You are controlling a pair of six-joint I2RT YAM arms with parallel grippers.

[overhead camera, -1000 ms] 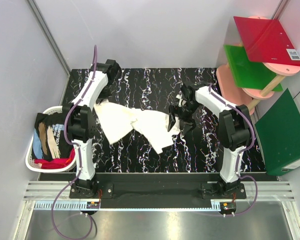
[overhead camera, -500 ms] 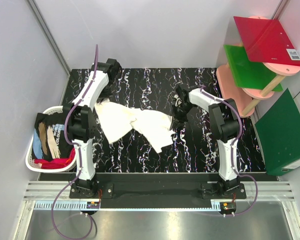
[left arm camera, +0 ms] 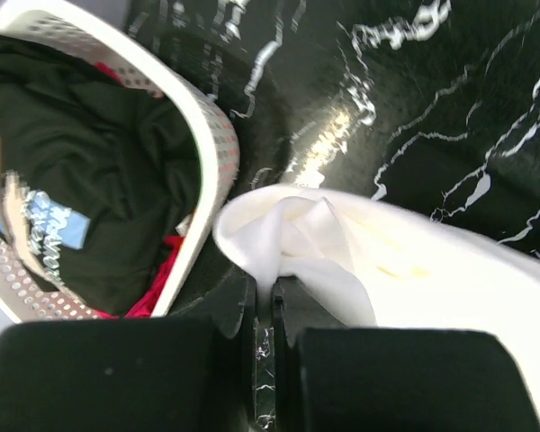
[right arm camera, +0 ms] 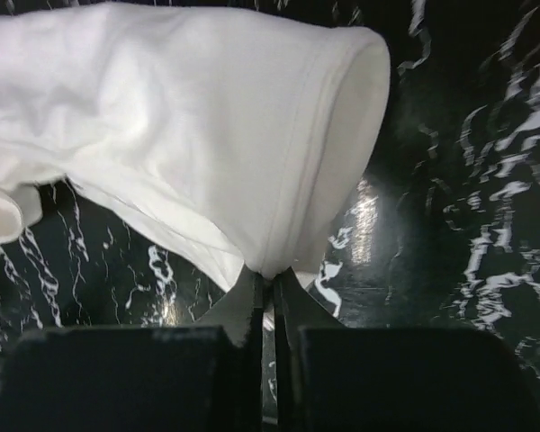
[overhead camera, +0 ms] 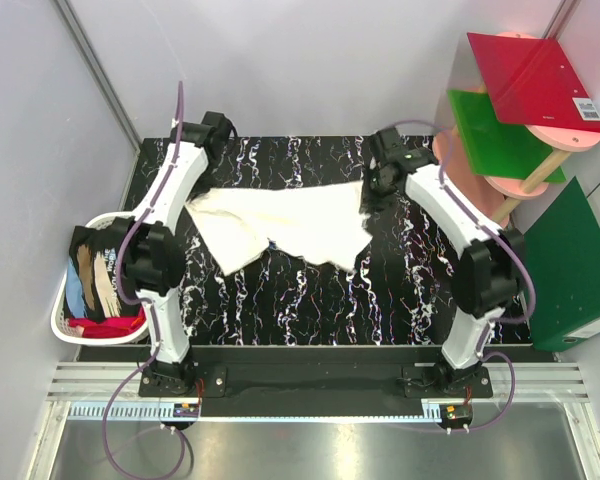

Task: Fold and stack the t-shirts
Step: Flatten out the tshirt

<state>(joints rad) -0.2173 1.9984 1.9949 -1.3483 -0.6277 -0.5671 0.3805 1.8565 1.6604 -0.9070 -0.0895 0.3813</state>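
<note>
I will next carry the pinched fold outward with my left gripper over the bare far tabletop, which lies outward, to lay out the sagging shirt and release it.
A cream-white t-shirt (overhead camera: 280,220) hangs stretched between both arms over the black marbled table (overhead camera: 310,300). My left gripper (overhead camera: 193,203) is shut on its left end; in the left wrist view the jaws (left arm camera: 266,286) pinch a bunched fold of the white cloth (left arm camera: 342,261). Shut on the shirt's right end is my right gripper (overhead camera: 366,198); the right wrist view has its jaws (right arm camera: 272,281) closed on a hemmed edge of the cloth (right arm camera: 207,135). Other t-shirts, black with tan streaks (overhead camera: 100,270), blue-and-white and red (overhead camera: 115,325), lie in the basket.
A white perforated basket (overhead camera: 64,290) stands at the table's left edge, seen close in the left wrist view (left arm camera: 211,135). At the right are a pink stand with red (overhead camera: 530,75) and green (overhead camera: 495,135) boards, and a green board (overhead camera: 565,265) leaning.
My right gripper has shut on the shirt's right edge and lifted it back and to the right. The left arm moved back too, so the crumpled shirt now spreads taut between them.
</note>
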